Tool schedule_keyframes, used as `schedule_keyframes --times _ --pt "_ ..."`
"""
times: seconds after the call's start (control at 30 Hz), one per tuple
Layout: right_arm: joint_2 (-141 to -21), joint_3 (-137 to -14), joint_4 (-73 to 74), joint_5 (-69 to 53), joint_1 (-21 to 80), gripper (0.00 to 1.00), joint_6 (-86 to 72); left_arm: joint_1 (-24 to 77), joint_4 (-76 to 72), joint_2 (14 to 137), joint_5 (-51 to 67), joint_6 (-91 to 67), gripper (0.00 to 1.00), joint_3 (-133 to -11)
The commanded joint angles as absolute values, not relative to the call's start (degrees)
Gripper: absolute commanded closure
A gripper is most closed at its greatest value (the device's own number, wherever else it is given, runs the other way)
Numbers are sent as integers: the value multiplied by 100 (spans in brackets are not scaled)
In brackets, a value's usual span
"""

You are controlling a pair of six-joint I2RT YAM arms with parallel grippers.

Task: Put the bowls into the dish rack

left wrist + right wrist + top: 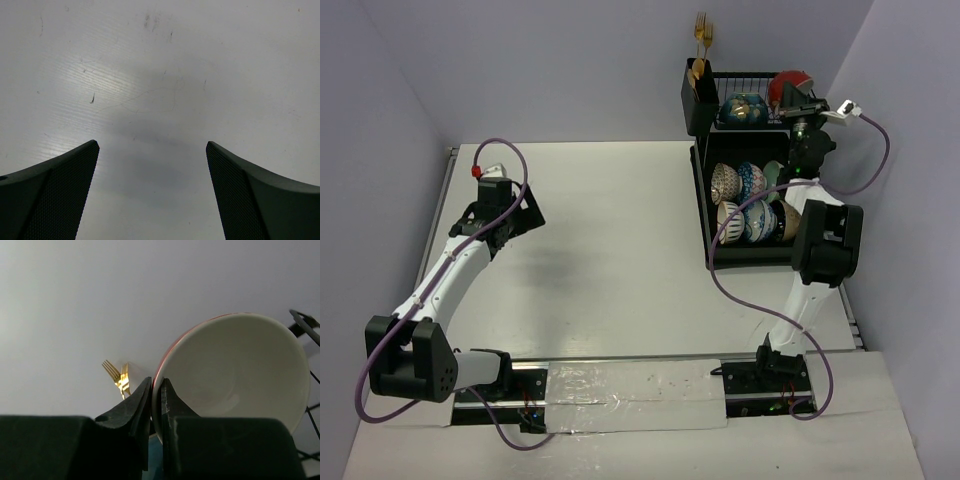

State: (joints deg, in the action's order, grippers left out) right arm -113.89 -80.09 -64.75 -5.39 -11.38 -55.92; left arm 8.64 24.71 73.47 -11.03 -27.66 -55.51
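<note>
The red bowl needs to go down into the dish rack's wire level beside the blue patterned bowl, because that space is free of bowls. My right gripper should then let go of the red bowl's rim.
My right gripper is shut on the rim of the white bowl with a red outside, one finger inside and one outside. In the top view this bowl hangs over the back right of the black dish rack, with the right gripper beside it. Several patterned bowls stand on edge in the rack's lower tier. A blue patterned bowl sits in the wire tier behind. My left gripper is open over bare table, nothing between its fingers; it is at the left in the top view.
Gold forks stick up from the black cutlery holder at the rack's back left corner; they also show in the right wrist view as forks. Walls close in behind and to the right of the rack. The white table spreads between the arms.
</note>
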Motion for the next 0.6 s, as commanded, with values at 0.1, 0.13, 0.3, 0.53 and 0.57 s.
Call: schedule_keyframes --times 0.1,0.13,0.3,0.53,0.57 --pt "-11206 -7630 -7585 -203 -1046 100 -5783 844 2329 7233 -984 -2681 7 -5607" --pt "-11206 -7559 -7628 -185 -1037 100 -5783 844 2320 7225 -967 -2689 7 -5607" --pt "-11057 -6884 -8005 -9 -967 96 -5879 844 2312 7189 -984 -2689 7 -5581" --pt "-10714 -6083 -8306 123 -905 82 -5775 844 2303 7172 -923 -2707 7 -5581" --pt "-10670 -5960 -8358 106 -905 79 -5774 844 2311 7163 -897 -2698 7 -5581"
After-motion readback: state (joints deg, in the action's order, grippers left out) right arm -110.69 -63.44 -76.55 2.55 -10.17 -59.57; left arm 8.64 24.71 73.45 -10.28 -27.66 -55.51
